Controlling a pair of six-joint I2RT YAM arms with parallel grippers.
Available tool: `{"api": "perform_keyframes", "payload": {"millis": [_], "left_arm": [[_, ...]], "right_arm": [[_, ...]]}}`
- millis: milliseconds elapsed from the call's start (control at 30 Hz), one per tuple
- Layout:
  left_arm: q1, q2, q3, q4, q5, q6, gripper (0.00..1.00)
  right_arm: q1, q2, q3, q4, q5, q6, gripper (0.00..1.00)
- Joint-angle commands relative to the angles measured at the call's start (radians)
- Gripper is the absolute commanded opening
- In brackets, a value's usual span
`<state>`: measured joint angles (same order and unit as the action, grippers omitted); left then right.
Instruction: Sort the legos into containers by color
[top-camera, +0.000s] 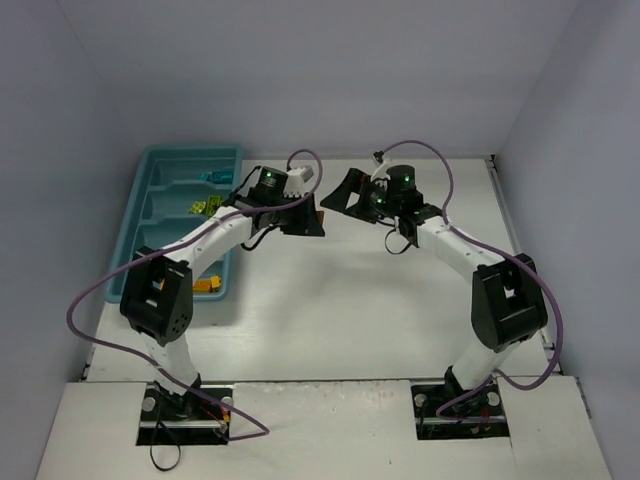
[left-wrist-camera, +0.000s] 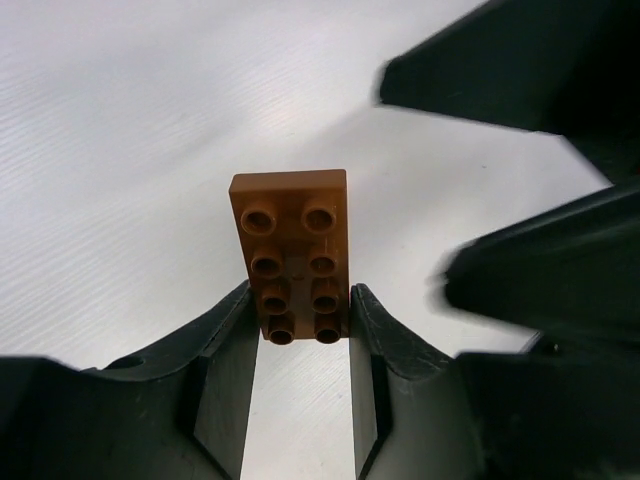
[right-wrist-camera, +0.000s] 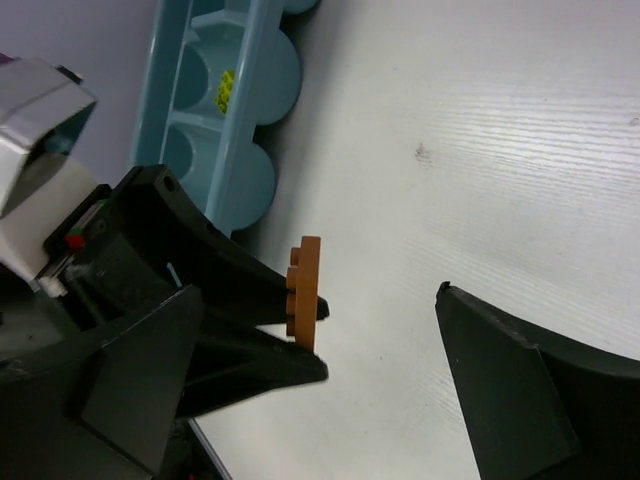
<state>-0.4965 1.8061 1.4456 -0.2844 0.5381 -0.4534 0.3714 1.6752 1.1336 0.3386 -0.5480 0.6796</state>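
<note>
The robot's left gripper will swing to the left in the top view, over the section (top-camera: 172, 234) between the lime and orange legos, and release, since those legos sit in separate sections of the tray.
My left gripper (left-wrist-camera: 300, 322) is shut on a brown lego plate (left-wrist-camera: 294, 252) and holds it by one end above the white table, just right of the teal tray (top-camera: 150, 180). In the top view the gripper (top-camera: 303, 218) and the plate (top-camera: 320, 216) face my right gripper (top-camera: 342, 194). The right gripper (right-wrist-camera: 372, 300) is open wide and empty, its fingers (right-wrist-camera: 505, 385) clear of the plate (right-wrist-camera: 304, 292). The tray's compartments hold a cyan lego (top-camera: 213, 176), yellow and lime legos (top-camera: 205, 207) and an orange lego (top-camera: 208, 285).
The tray's scalloped end (right-wrist-camera: 250, 130) lies close behind the left gripper in the right wrist view, with a lime lego (right-wrist-camera: 226, 88) inside. Purple cables loop over both arms. Grey walls close in the table at the back and sides.
</note>
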Motion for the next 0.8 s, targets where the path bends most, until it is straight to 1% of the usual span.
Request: {"api": "perform_keyframes", "payload": {"millis": [0, 100, 133, 200, 233, 333, 367, 500, 567, 600, 633, 667, 767], "left_arm": [[0.064, -0.126, -0.027, -0.014, -0.061, 0.009, 0.15], [0.147, -0.189, -0.059, -0.073, -0.111, 0.002, 0.15], [0.197, -0.204, -0.063, -0.088, -0.151, 0.001, 0.15], [0.243, -0.24, -0.064, -0.151, -0.22, -0.002, 0.16], [0.278, -0.247, -0.059, -0.192, -0.292, -0.002, 0.16], [0.328, -0.269, -0.05, -0.234, -0.4, -0.01, 0.16], [0.361, -0.275, -0.048, -0.266, -0.417, -0.036, 0.16], [0.447, -0.292, -0.077, -0.295, -0.473, -0.071, 0.16], [0.492, -0.283, -0.087, -0.32, -0.48, -0.079, 0.2], [0.492, -0.278, -0.083, -0.332, -0.487, -0.083, 0.21], [0.525, -0.274, -0.08, -0.347, -0.494, -0.087, 0.23], [0.533, -0.268, -0.08, -0.352, -0.5, -0.088, 0.26], [0.558, -0.248, -0.082, -0.361, -0.521, -0.09, 0.38]], "right_arm": [[-0.029, -0.035, 0.095, 0.033, -0.032, -0.031, 1.0], [-0.098, -0.049, 0.11, 0.004, -0.024, -0.054, 1.0], [-0.132, -0.055, 0.111, -0.012, -0.023, -0.063, 1.0], [-0.161, -0.071, 0.107, -0.032, -0.014, -0.093, 1.0], [-0.184, -0.075, 0.106, -0.05, -0.01, -0.115, 1.0], [-0.206, -0.092, 0.089, -0.072, -0.006, -0.135, 1.0], [-0.216, -0.098, 0.084, -0.072, -0.007, -0.135, 1.0], [-0.221, -0.109, 0.054, -0.072, -0.012, -0.135, 1.0], [-0.221, -0.111, 0.04, -0.072, -0.013, -0.135, 1.0], [-0.221, -0.111, 0.037, -0.072, -0.013, -0.134, 1.0], [-0.221, -0.112, 0.034, -0.073, -0.015, -0.134, 1.0], [-0.221, -0.112, 0.029, -0.072, -0.015, -0.134, 1.0], [-0.223, -0.112, 0.023, -0.072, -0.018, -0.137, 1.0]]}}
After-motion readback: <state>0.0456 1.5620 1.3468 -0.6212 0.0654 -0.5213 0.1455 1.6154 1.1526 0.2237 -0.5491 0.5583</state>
